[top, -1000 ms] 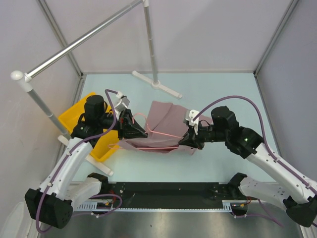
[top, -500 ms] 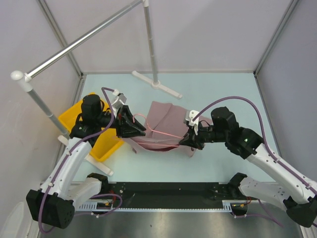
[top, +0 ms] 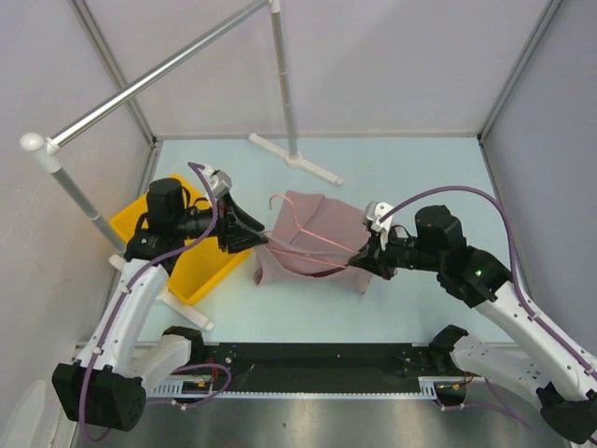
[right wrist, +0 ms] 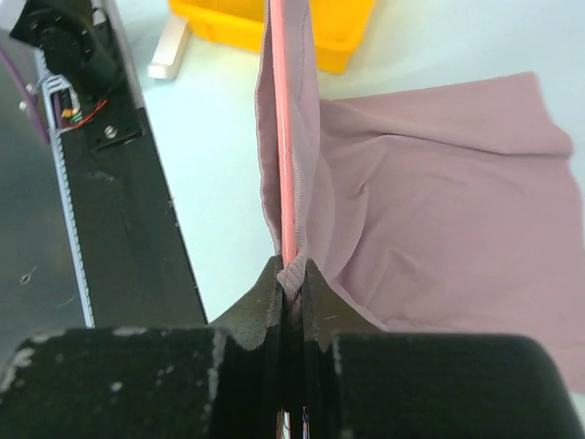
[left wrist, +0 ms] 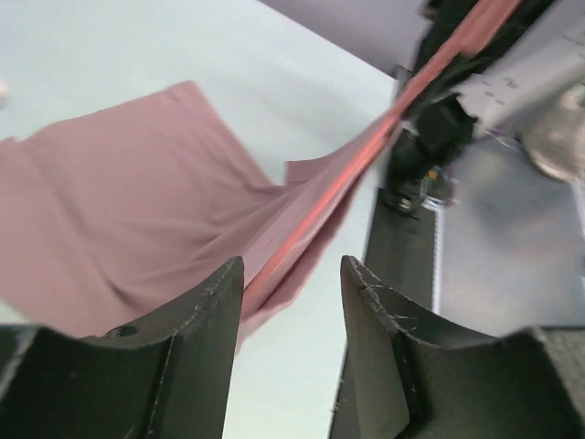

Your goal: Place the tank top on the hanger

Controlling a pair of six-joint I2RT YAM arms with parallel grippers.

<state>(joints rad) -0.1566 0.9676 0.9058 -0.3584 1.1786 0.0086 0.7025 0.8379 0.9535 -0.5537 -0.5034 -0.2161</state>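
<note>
I will next raise the hanger (top: 297, 245) outward with my right gripper, its bare hook over the bar, and release it, as the grey bar's far end (top: 253, 11) lies above and outward.
The mauve-pink tank top (top: 322, 229) lies on the table between my arms, its near edge lifted. The thin pink hanger (top: 297, 245) runs through it, with its hook (top: 276, 202) sticking out at the upper left. My right gripper (top: 360, 260) is shut on the top's shoulder strap and the hanger's wire together; in the right wrist view (right wrist: 291, 271) the wire (right wrist: 284, 137) runs straight away from the jaws with fabric (right wrist: 439, 192) draped beside it. My left gripper (top: 248, 233) is open and empty, just left of the top. In the left wrist view (left wrist: 291, 274) fabric (left wrist: 119, 210) and wire (left wrist: 366, 155) lie beyond the fingers.
A yellow bin (top: 177, 266) sits at the left under my left arm and shows in the right wrist view (right wrist: 274, 18). A thick grey rail (top: 159, 70) crosses overhead on two posts; one foot (top: 297, 159) stands behind the top. Enclosure walls ring the table.
My left gripper has drawn back to the left, away from the top and hanger. My right gripper has moved right, pulling the top and hanger with it.
</note>
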